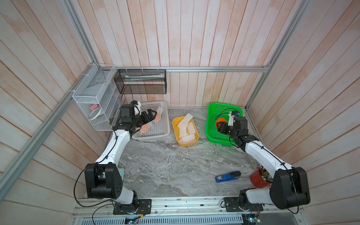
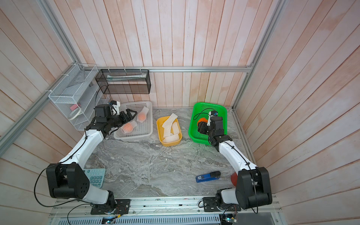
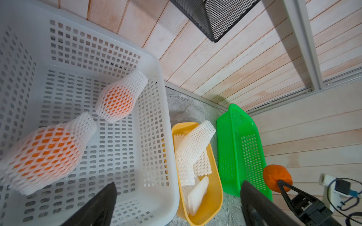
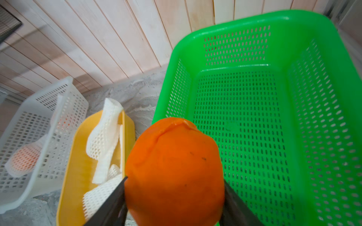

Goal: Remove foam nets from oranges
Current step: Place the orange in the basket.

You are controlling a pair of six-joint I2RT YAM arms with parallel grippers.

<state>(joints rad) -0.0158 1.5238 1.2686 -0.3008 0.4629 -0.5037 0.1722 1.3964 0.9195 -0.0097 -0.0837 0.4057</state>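
The net is already off the bare orange, and the empty bottom of the green basket lies below. My right gripper will next bring the orange down toward it and let go there.
Two oranges still in white foam nets lie in the white perforated basket: one toward the back, the other nearer the front. My left gripper hovers over this basket, open and holding nothing. A bare orange sits between the fingers of my right gripper, which is shut on it above the left edge of the green basket. Several empty foam nets fill the yellow tray.
A blue stapler lies front right on the marble table, beside a red cup. A teal calculator sits front left. A white wire rack and a black mesh rack hang on the back-left walls.
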